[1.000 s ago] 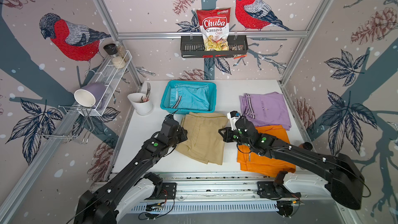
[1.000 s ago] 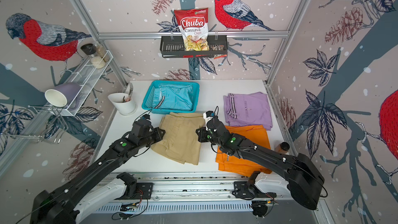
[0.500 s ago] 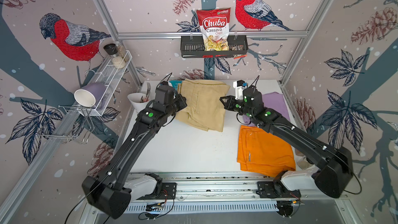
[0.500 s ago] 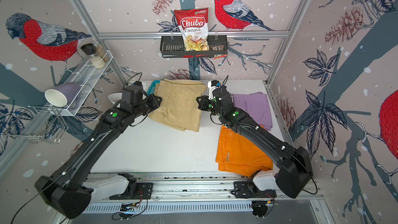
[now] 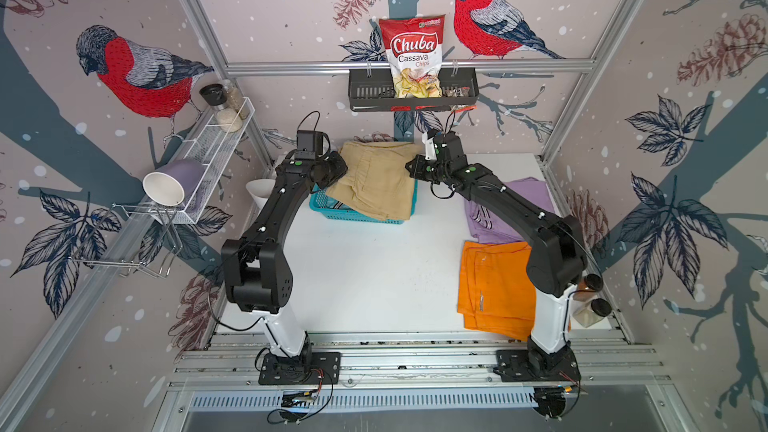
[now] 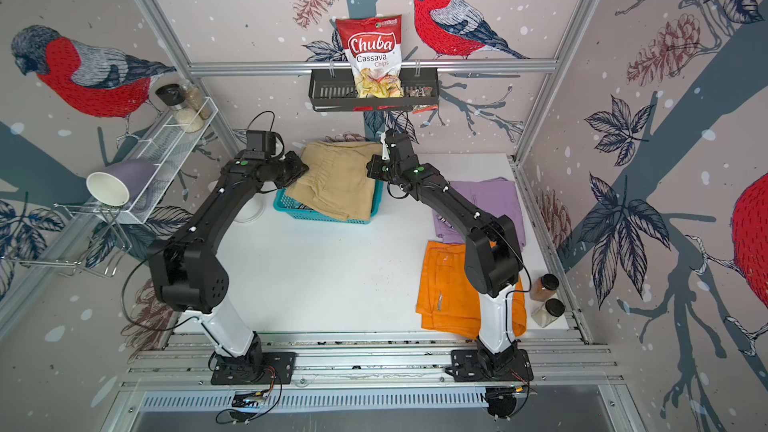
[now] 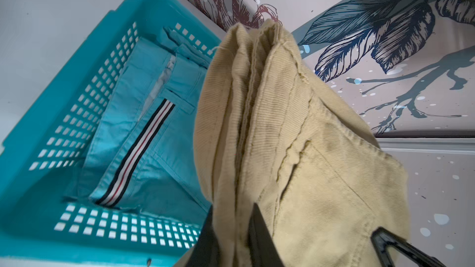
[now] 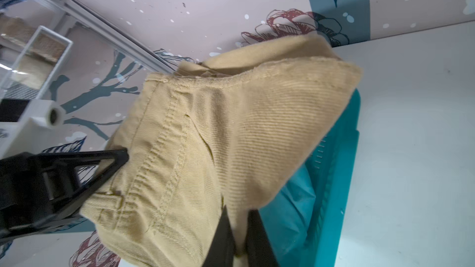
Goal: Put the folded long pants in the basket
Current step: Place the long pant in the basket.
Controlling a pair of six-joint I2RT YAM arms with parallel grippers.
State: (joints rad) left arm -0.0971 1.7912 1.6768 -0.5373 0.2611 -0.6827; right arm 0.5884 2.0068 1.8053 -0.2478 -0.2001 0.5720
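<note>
The robot's right gripper should next lower its edge of the beige pants into the teal basket's end [image 5: 413,201] [image 8: 319,168] and let go of it there, because the pants still hang above the basket's rim.
Both grippers hold the beige folded long pants [image 5: 374,180] [image 6: 336,180] up over the teal basket [image 5: 353,216] [image 6: 320,214] at the back of the table. My left gripper [image 5: 338,168] [image 7: 235,214] is shut on their left edge [image 7: 295,150]. My right gripper [image 5: 411,168] [image 8: 237,210] is shut on their right edge [image 8: 231,137]. The pants sag and cover most of the basket. Inside the basket [image 7: 77,73] lie light blue pants [image 7: 154,137] with a striped band. Orange pants [image 5: 494,284] and lilac pants [image 5: 528,197] lie on the table's right side, partly under the right arm.
A white cup [image 5: 257,197] stands just left of the basket, behind the left arm. A black shelf tray [image 5: 365,93] with a chips bag hangs on the back wall above. A white wire rack [image 5: 208,160] lines the left wall. Two spice jars [image 5: 590,297] stand at the front right.
Both arms have lifted the beige pants off the front of the table and carried them back. The pants now hang over the basket.
</note>
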